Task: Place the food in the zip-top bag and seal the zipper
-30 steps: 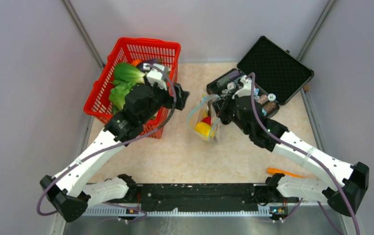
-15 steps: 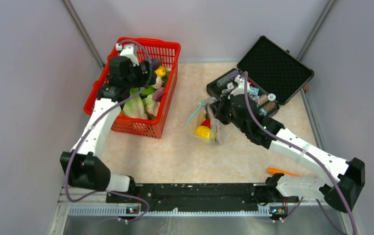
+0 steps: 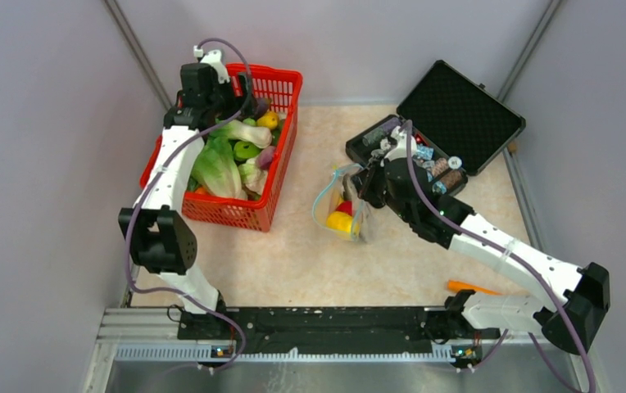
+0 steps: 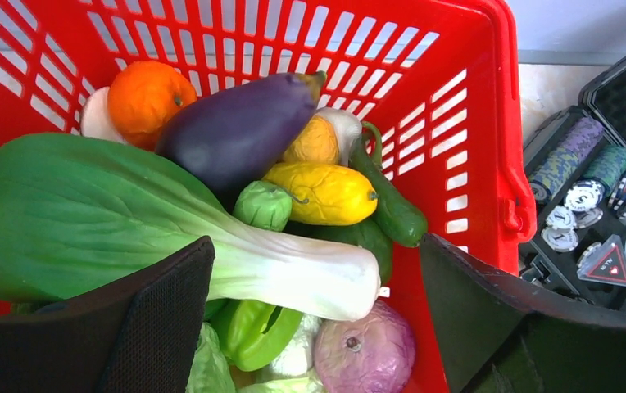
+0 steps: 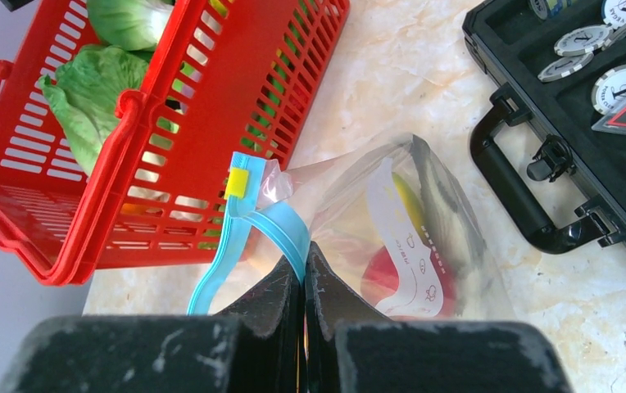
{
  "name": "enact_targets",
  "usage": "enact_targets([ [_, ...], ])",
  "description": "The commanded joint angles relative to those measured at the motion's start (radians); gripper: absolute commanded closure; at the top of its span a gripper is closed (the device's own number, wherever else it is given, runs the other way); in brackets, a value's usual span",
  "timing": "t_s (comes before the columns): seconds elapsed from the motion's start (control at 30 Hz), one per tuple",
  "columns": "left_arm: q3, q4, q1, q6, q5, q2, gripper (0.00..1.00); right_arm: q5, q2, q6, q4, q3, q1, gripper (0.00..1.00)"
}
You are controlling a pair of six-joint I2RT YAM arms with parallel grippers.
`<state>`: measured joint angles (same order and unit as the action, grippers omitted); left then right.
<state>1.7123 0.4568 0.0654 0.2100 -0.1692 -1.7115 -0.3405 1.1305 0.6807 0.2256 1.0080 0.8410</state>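
The eggplant (image 4: 236,127) lies slantwise beyond the bok choy, so my left gripper should move outward and down, turning its open fingers around the thick body.
My left gripper (image 4: 314,246) is open and empty, hovering over the food in the red basket (image 4: 474,164): a bok choy (image 4: 88,205), a purple eggplant (image 4: 236,127), a yellow piece (image 4: 322,192), a dark green cucumber (image 4: 392,209). In the top view it (image 3: 215,102) is at the basket's far left. My right gripper (image 5: 304,264) is shut on the zipper (image 5: 281,229) of the zip-top bag (image 5: 424,213), holding its mouth up. The bag (image 3: 338,205) holds a yellow piece (image 3: 339,219) and a red round one (image 3: 347,205).
An open black case (image 3: 449,115) with poker chips stands just right of the bag. An orange carrot (image 3: 475,288) lies at the near right. The basket (image 3: 281,78) stands at the far left, against the wall corner.
My left arm has swung from the gap between basket and bag back to the basket's far left end. My right gripper still holds the bag, nearly unmoved.
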Motion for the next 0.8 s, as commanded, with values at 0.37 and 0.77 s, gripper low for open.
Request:
enact_targets([
  [0.37,0.459,-0.041,-0.102,-0.233,-0.301,-0.430,0.01,-0.014,0.037,-0.028,-0.026,0.063,-0.014,1.00],
  [0.77,0.569,-0.064,-0.121,-0.422,-0.315,-0.606,0.01,0.002,0.045,-0.020,-0.025,0.061,-0.021,1.00],
])
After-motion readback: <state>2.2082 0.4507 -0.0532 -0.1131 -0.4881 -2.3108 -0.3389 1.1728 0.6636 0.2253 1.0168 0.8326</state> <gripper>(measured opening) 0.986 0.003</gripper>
